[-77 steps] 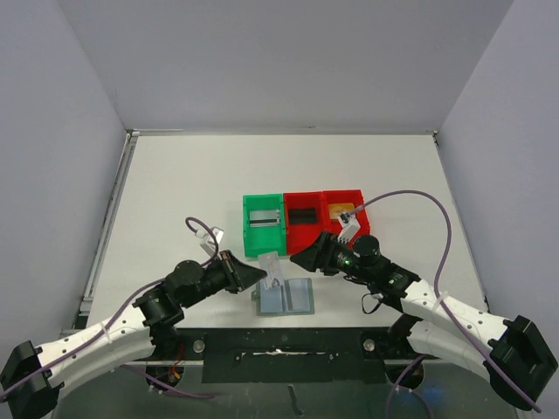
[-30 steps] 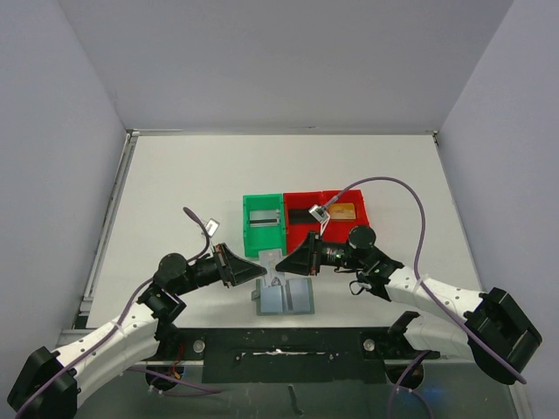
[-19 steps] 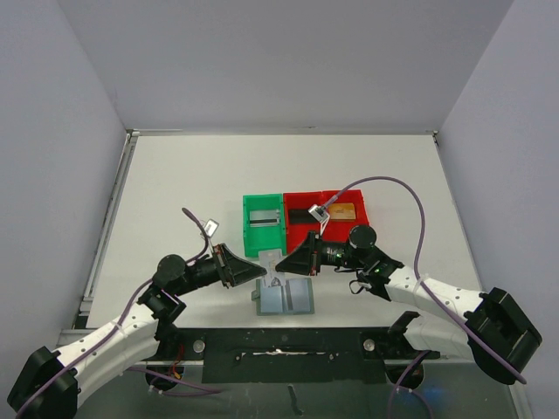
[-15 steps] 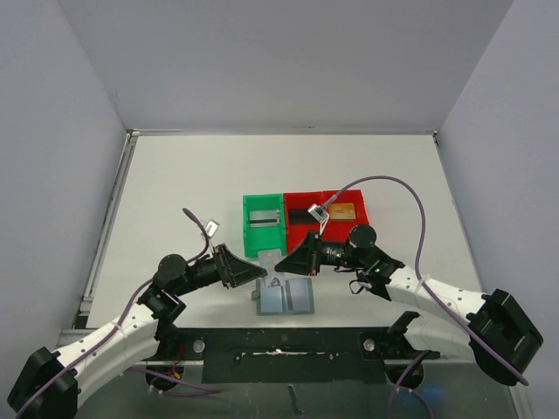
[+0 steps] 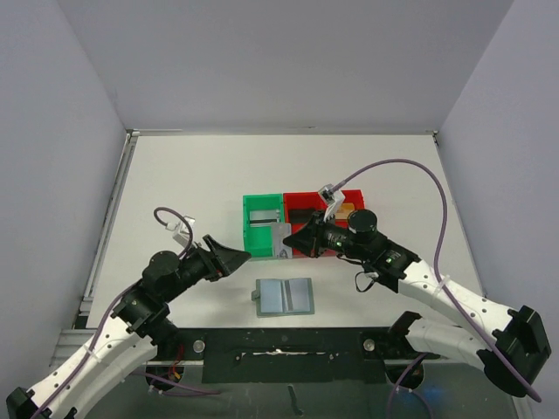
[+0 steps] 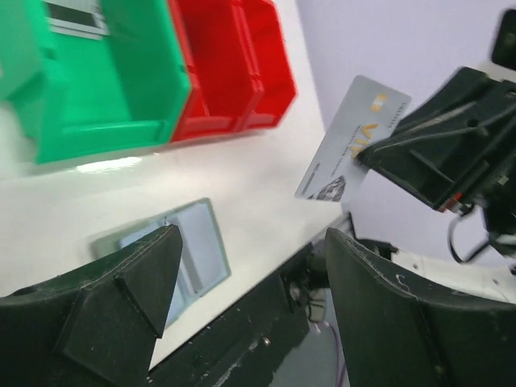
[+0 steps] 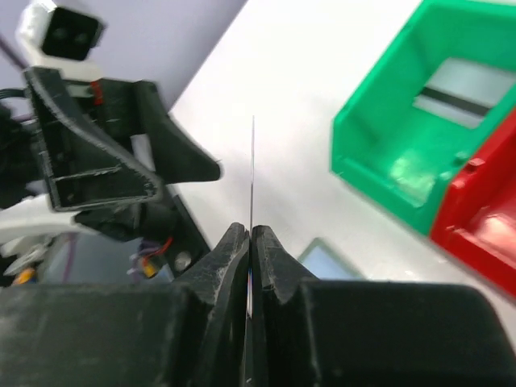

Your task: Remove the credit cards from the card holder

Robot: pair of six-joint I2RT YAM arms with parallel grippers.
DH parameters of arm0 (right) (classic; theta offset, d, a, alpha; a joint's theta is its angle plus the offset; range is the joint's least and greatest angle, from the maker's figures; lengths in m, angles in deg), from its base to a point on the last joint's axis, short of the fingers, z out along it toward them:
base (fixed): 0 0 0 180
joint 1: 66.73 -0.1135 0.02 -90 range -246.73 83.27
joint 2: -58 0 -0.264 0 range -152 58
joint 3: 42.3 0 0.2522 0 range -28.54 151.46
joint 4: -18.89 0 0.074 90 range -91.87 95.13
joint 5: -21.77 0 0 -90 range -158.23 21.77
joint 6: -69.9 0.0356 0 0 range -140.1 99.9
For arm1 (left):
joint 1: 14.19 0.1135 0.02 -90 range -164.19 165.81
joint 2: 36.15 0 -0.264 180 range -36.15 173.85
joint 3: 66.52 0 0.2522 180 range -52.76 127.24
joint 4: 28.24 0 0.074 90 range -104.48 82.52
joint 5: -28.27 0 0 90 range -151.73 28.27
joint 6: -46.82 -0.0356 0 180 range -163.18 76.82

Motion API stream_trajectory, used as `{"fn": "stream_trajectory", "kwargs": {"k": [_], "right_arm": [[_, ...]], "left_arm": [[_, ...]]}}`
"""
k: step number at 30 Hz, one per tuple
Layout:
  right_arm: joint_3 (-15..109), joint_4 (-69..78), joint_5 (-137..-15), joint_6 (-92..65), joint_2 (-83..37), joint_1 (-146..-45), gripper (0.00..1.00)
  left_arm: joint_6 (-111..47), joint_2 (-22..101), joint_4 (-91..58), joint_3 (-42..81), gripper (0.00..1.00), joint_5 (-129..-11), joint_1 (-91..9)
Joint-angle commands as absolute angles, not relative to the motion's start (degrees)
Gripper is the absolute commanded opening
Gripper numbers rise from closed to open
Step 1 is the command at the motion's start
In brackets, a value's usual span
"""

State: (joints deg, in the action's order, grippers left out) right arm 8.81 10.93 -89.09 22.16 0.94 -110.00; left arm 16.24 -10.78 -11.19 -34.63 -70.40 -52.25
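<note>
The card in my right gripper goes outward, then down into the green bin's far end (image 5: 265, 210) (image 7: 469, 82) next, as the gripper turns, lowers and releases it where a pale card already lies.
The card holder (image 5: 284, 297) lies open and flat near the table's front edge, also visible in the left wrist view (image 6: 181, 242) and the right wrist view (image 7: 329, 260). My right gripper (image 5: 295, 238) is shut on one of the credit cards (image 5: 281, 243), held above the table in front of the green bin. That card (image 6: 351, 141) shows face-on in the left wrist view and edge-on (image 7: 252, 161) between my right gripper's (image 7: 251, 235) closed jaws. My left gripper (image 5: 234, 257) is open and empty, left of the holder; its fingers (image 6: 121, 290) frame the holder's edge.
A green bin (image 5: 264, 225) with a pale card (image 5: 265, 218) inside stands behind the holder. Two red bins (image 5: 307, 220) (image 5: 348, 208) adjoin it on the right. Purple cables loop over both arms. The black base rail (image 5: 279, 353) runs along the near edge.
My left gripper has opened and drawn back to the left, away from the holder. My right gripper has shut on the card and carried it up toward the bins.
</note>
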Motion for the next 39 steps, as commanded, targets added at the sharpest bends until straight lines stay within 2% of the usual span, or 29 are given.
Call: {"fn": "stream_trajectory", "kwargs": {"k": [1,3,9,26,39], "right_arm": [[15.2,5.3,-74.9,8.4,-1.5,-112.1,0.0],[16.5,5.6,-67.7,2.5,-2.7,-114.1,0.0],[23.3,4.2,-56.5,-20.5,-11.1,-119.5,0.0],[44.7,-5.9,-61.3,-44.4,-38.6,-118.7,0.0],[53.1,-11.1,-61.0,-59.0,-48.3,-116.1,0.0]], "left_arm": [[13.3,-12.7,5.5,-28.2,0.72,-57.7,-51.9],[13.3,-12.4,9.6,-26.7,0.72,-55.4,-51.9],[13.9,-9.8,13.6,-25.3,0.72,-54.8,-51.8],[16.9,-10.3,17.2,-24.6,0.72,-54.9,-51.9],[15.3,-10.0,19.8,-21.9,0.73,-53.5,-51.9]]}}
